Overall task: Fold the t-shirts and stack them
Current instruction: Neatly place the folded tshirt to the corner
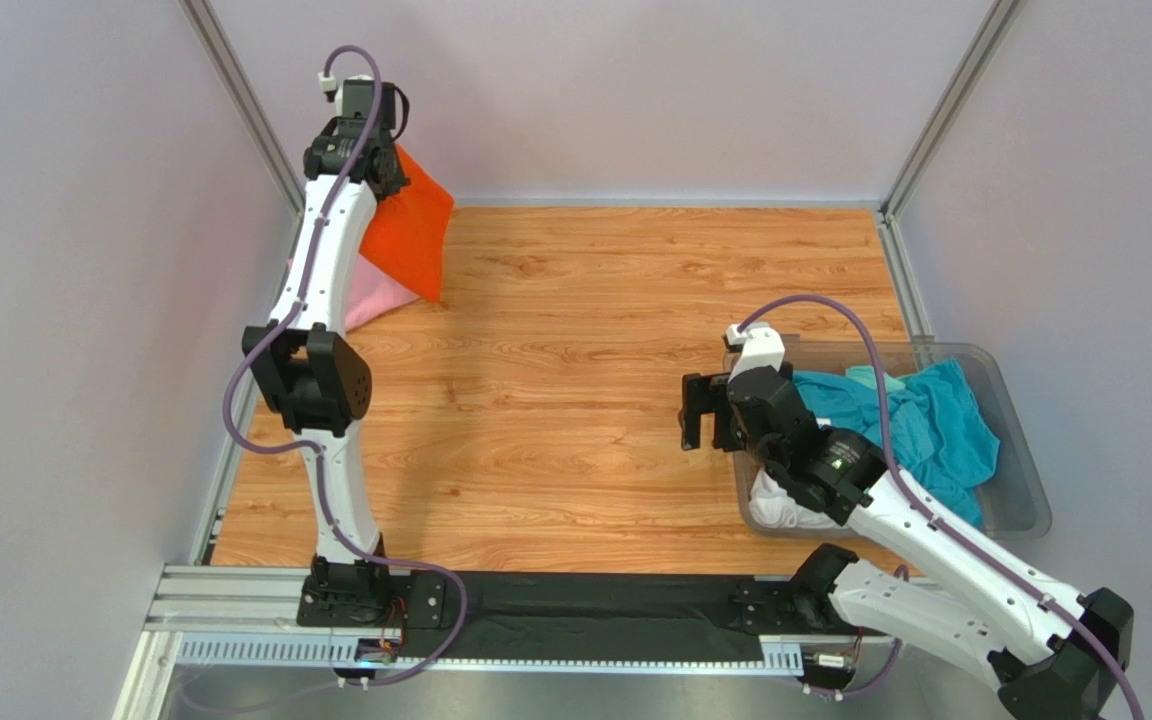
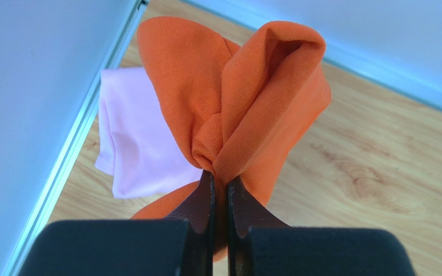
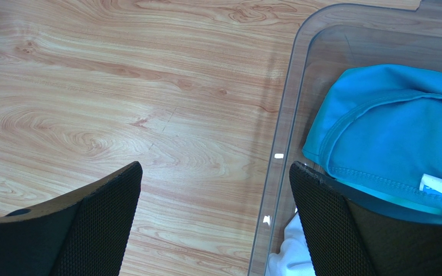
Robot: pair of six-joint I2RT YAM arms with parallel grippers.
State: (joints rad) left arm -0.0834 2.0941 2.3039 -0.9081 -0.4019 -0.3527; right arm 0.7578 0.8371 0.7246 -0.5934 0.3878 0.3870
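Observation:
Next, my left gripper moves down and back and releases the orange t-shirt onto the light pink t-shirt below my gripper, since the orange one still hangs.
My left gripper is shut on the bright orange t-shirt and holds it bunched in the air at the far left corner; in the left wrist view the orange cloth bulges out above my gripper. A light pink t-shirt lies on the table under it, also in the left wrist view. My right gripper is open and empty, over the left rim of the clear bin. In the bin lie a teal t-shirt, seen in the right wrist view, and a white one.
The wooden table stretches between the arms. Grey walls stand close on the left, back and right. The bin's left rim runs between my right fingers.

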